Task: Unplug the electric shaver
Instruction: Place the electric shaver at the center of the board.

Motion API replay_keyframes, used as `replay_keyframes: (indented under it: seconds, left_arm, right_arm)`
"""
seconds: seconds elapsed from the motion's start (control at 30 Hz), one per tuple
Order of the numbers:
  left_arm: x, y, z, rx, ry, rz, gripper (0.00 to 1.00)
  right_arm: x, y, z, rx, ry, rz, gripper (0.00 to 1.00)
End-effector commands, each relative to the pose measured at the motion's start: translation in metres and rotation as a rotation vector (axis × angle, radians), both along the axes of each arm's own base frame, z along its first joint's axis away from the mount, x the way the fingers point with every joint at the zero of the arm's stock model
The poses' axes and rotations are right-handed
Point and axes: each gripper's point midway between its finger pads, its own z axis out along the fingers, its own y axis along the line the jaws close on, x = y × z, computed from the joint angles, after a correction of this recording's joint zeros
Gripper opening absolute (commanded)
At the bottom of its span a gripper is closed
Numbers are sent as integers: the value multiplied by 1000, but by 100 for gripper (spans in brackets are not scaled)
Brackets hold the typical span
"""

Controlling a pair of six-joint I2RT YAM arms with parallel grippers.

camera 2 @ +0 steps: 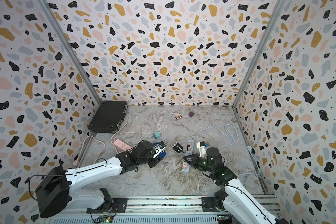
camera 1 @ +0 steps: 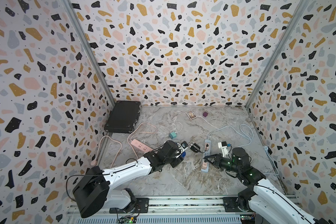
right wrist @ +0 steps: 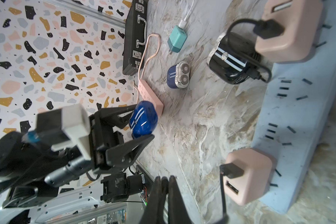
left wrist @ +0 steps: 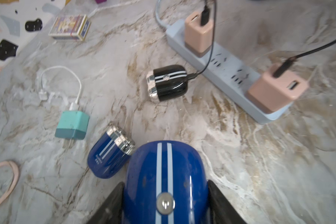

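Observation:
The marble beside the other blue shaver is below and the black shaver [camera 1: 194, 147] has the cable, so my left gripper will next move down there and let go of the shaver it is holding.
A black electric shaver [left wrist: 166, 83] with white stripes lies on the marble floor [camera 1: 182, 178]. A black cable runs from its end to a pink adapter [left wrist: 198, 33] on the blue-grey power strip [left wrist: 227, 71]. A second pink adapter [left wrist: 273, 93] also carries a black cable. My left gripper [left wrist: 165, 182] is shut on a blue striped shaver [left wrist: 165, 174], left of the black shaver [camera 1: 194, 147]. Another blue shaver [left wrist: 110, 153] with silver heads lies beside it. My right gripper [right wrist: 164, 178] is shut on the end of the second black cable. In a top view the right gripper [camera 1: 203, 158] hangs over the strip [camera 1: 207, 141].
A pink power strip [camera 1: 142, 147] with a looping cord lies to the left. Behind it a black case [camera 1: 122, 116] leans in the corner. A teal charger [camera 1: 172, 134], a card box [camera 1: 190, 114] and a purple cube [camera 1: 205, 114] sit farther back.

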Motion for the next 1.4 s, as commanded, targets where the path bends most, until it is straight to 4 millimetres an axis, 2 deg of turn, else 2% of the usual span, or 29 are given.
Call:
replay_keyframes:
  seconds: [0.0, 0.07, 0.2, 0.33, 0.47, 0.53, 0.6, 0.73, 0.93, 1.17, 1.3, 1.37]
  left_arm:
    - [10, -2, -6, -11, 7, 38, 29]
    - [10, -6, -13, -16, 26, 30, 29]
    - [12, -8, -29, 6, 51, 40, 29]
    - [17, -2, -36, 46, 54, 74, 28]
    - [24, 7, -45, 53, 85, 119, 27]
    - [27, 12, -48, 60, 86, 139, 27]
    - [29, 17, -51, 78, 84, 160, 27]
    - [32, 21, -59, 91, 103, 189, 28]
    - [34, 18, -67, 77, 118, 190, 33]
    - [34, 19, -74, 95, 130, 197, 48]
    - [35, 20, -73, 95, 123, 206, 65]
    - [35, 21, -72, 94, 121, 206, 70]
  right_arm:
    - [-8, 2, 6, -32, -25, 64, 0]
    - [-11, 3, -1, -52, -13, 80, 6]
    - [-14, 8, -12, -74, 16, 117, 4]
    - [-15, 13, -14, -82, 15, 132, 12]
    - [-16, 19, -15, -89, 12, 157, 24]
    - [-18, 23, -15, -97, 12, 176, 27]
    - [-20, 25, -17, -106, 11, 187, 35]
    - [-24, 22, -24, -179, 27, 194, 47]
    - [-30, 17, -24, -248, 23, 213, 51]
    - [-44, 9, -27, -332, 26, 252, 54]
    - [-49, 6, -30, -358, 36, 257, 56]
    - [-51, 4, -33, -383, 40, 257, 57]
